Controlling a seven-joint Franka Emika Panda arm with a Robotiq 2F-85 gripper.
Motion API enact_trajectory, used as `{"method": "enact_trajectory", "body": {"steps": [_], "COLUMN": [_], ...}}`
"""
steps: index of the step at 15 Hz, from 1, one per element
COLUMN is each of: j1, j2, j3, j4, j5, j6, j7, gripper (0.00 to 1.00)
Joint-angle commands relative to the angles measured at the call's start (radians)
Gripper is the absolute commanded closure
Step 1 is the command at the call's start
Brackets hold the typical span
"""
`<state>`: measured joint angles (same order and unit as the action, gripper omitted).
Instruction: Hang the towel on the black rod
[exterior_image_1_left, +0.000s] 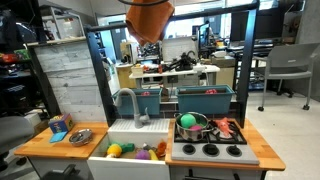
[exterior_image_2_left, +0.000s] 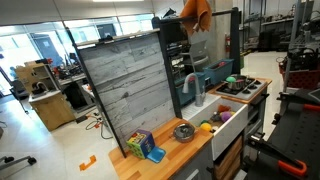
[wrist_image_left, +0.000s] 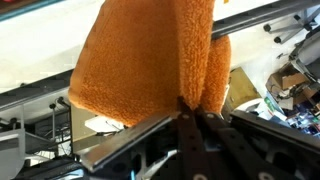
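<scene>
My gripper should next turn to square the towel (exterior_image_1_left: 150, 17) with the black rod, then lower and release. The rod is below and runs at a slant across the wrist view.
The orange towel (wrist_image_left: 150, 55) hangs in folds right in front of the wrist camera. My gripper (wrist_image_left: 190, 108) is shut on its upper part. A black rod (wrist_image_left: 262, 16) runs slantwise behind the towel and is partly hidden by it. In both exterior views the towel (exterior_image_1_left: 150, 17) (exterior_image_2_left: 196, 13) is high up at the top bar (exterior_image_1_left: 212, 4) of the toy kitchen's black frame. I cannot tell whether it rests on the rod. My gripper (exterior_image_2_left: 176, 16) shows plainly next to the towel.
Below is a toy kitchen: a white sink (exterior_image_1_left: 127, 140) with toy food, a stove (exterior_image_1_left: 210, 150) with a pot (exterior_image_1_left: 192, 124), and teal bins (exterior_image_1_left: 205, 98). A grey wood-look panel (exterior_image_2_left: 125, 85) stands beside the counter. Office desks are behind.
</scene>
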<state>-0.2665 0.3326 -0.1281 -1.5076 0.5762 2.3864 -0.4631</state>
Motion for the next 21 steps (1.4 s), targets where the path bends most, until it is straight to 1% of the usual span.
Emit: {"method": "enact_trajectory", "body": {"steps": [1,7,10,14,18,19,20,21], "j1": [-0.001,0.036,0.049,0.046,0.033,0.032,0.029,0.024], "j2": [0.059,0.122,0.14,0.124,0.089,0.081,0.077,0.073], "j3": [0.022,0.04,0.047,0.056,0.059,0.058,0.061,0.064], "j4": [0.066,0.086,0.074,0.046,-0.015,-0.026,-0.032,-0.04], "j5": [-0.113,-0.284,-0.346,-0.39,-0.394,-0.396,-0.391,-0.384], "j6": [-0.032,-0.029,-0.032,-0.018,0.001,-0.008,-0.012,-0.017], "j7": [0.092,0.202,0.213,0.191,0.143,0.139,0.128,0.117], "gripper": [0.99,0.99,0.99,0.99,0.99,0.71,0.68,0.63]}}
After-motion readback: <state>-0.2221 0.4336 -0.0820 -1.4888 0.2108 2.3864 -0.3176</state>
